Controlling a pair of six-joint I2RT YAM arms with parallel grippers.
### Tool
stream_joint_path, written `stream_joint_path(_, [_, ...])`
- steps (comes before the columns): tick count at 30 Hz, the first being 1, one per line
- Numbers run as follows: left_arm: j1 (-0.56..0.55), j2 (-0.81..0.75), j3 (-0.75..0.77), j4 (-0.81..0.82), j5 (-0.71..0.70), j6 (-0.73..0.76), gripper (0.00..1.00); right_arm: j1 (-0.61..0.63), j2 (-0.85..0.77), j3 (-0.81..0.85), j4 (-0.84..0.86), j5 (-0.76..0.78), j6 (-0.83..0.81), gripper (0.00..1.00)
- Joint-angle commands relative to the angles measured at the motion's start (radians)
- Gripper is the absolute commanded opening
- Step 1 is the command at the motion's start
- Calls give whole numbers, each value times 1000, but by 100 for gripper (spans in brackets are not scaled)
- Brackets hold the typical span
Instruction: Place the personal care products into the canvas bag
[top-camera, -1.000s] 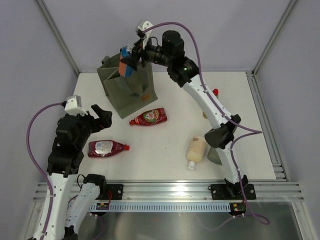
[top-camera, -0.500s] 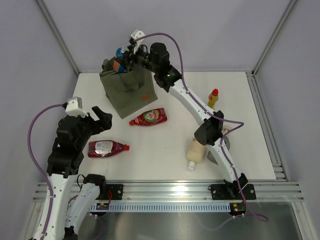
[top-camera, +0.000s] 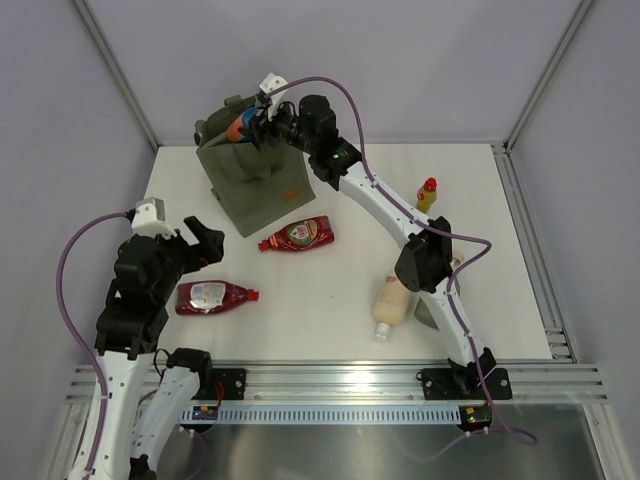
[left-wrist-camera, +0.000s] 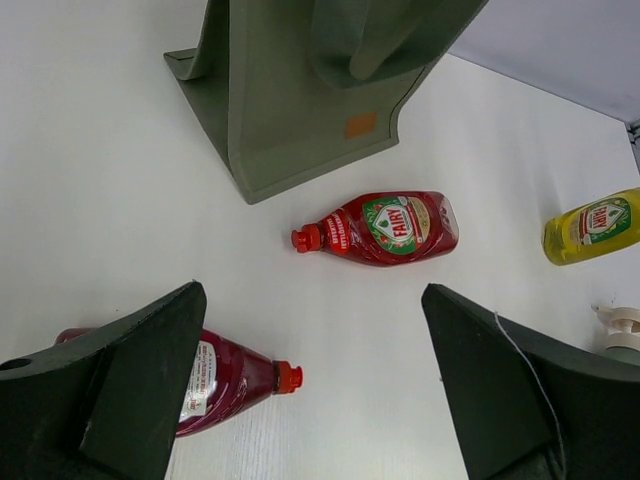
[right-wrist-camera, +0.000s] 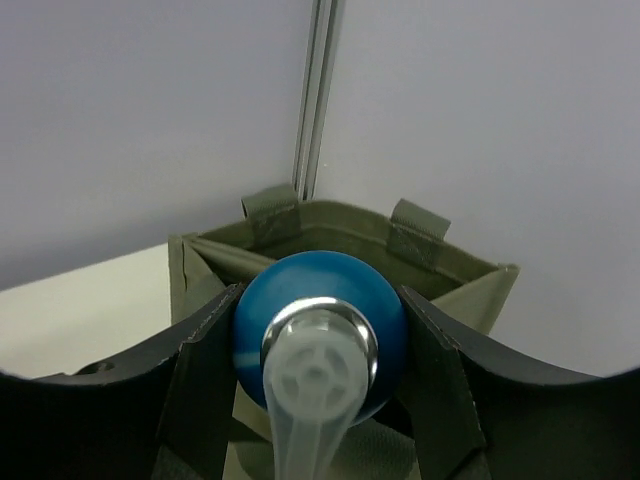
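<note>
My right gripper lowers the blue white-capped bottle, tipping downward, into the canvas bag's opening next, then releases it, because the blue bottle still slants across the opening.
My right gripper (top-camera: 252, 128) is shut on the blue white-capped bottle (top-camera: 240, 127), held over the open mouth of the olive canvas bag (top-camera: 262, 190); in the right wrist view the bottle (right-wrist-camera: 325, 318) fills the jaws above the bag (right-wrist-camera: 440, 270). My left gripper (top-camera: 195, 240) is open and empty above a dark red bottle (top-camera: 210, 296) lying on the table. A second dark red bottle (top-camera: 298, 234) lies in front of the bag. The cream bottle (top-camera: 392, 300) lies at the right. The yellow red-capped bottle (top-camera: 426, 195) stands behind the right arm.
A grey-green bottle (top-camera: 432, 310) is mostly hidden behind the right arm. The table's right edge has a metal rail (top-camera: 530, 250). In the left wrist view the bag (left-wrist-camera: 300, 110), both red bottles (left-wrist-camera: 385, 228) (left-wrist-camera: 235, 385) and the yellow bottle (left-wrist-camera: 592, 225) show.
My right gripper has carried the blue bottle leftward and down toward the bag's mouth, tilting it. The left gripper has barely moved.
</note>
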Motion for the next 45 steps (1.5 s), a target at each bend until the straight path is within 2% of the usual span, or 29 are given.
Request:
stream_joint_path(1, [5, -24, -2, 19, -19, 20, 95, -13, -81, -76, 3, -9, -119, 0])
stream_joint_path(5, [5, -40, -20, 16, -23, 26, 95, -22, -88, -67, -75, -4, -165, 0])
stream_joint_path(12, [5, -36, -32, 30, -13, 31, 95, -24, -95, -35, -113, -4, -220, 0])
stream_joint_path(19, [5, -37, -52, 38, 0, 26, 95, -22, 39, 28, -213, -191, -263, 2])
stream_joint_path(20, [5, -36, -54, 38, 6, 28, 95, -22, 57, 39, -230, -212, -251, 4])
stream_joint_path(23, [5, -31, -60, 27, 7, 32, 95, -21, 109, 66, -236, -269, -197, 44])
stream_joint_path(24, [5, -33, -60, 26, 7, 36, 95, -19, 114, 68, -233, -262, -187, 50])
stream_joint_path(25, [5, -28, -58, 26, 7, 39, 95, -18, 120, 68, -227, -237, -176, 64])
stream_joint_path(28, [5, -21, -52, 26, 7, 46, 95, -22, 110, 71, -216, -181, -150, 86])
stream_joint_path(31, [5, -8, -52, 30, 10, 51, 95, -43, 70, 74, -211, -171, -96, 98])
stream_joint_path(35, [5, -1, -69, 47, 18, 46, 95, -79, 10, 100, -256, -245, -21, 100])
stream_joint_path(39, [5, -1, -83, 56, 47, 36, 95, -113, -90, 99, -313, -464, -39, 99])
stream_joint_path(40, [5, -2, -84, 56, 49, 36, 95, -114, -104, 103, -336, -564, -70, 99])
stream_joint_path(42, [5, -5, -86, 59, 50, 34, 95, -114, -154, 100, -501, -682, -320, 99])
stream_joint_path(43, [6, -8, -88, 58, 50, 34, 95, -113, -171, 91, -632, -734, -510, 99])
stream_joint_path(45, [5, -7, -84, 56, 50, 34, 95, -104, -191, 89, -781, -742, -719, 99])
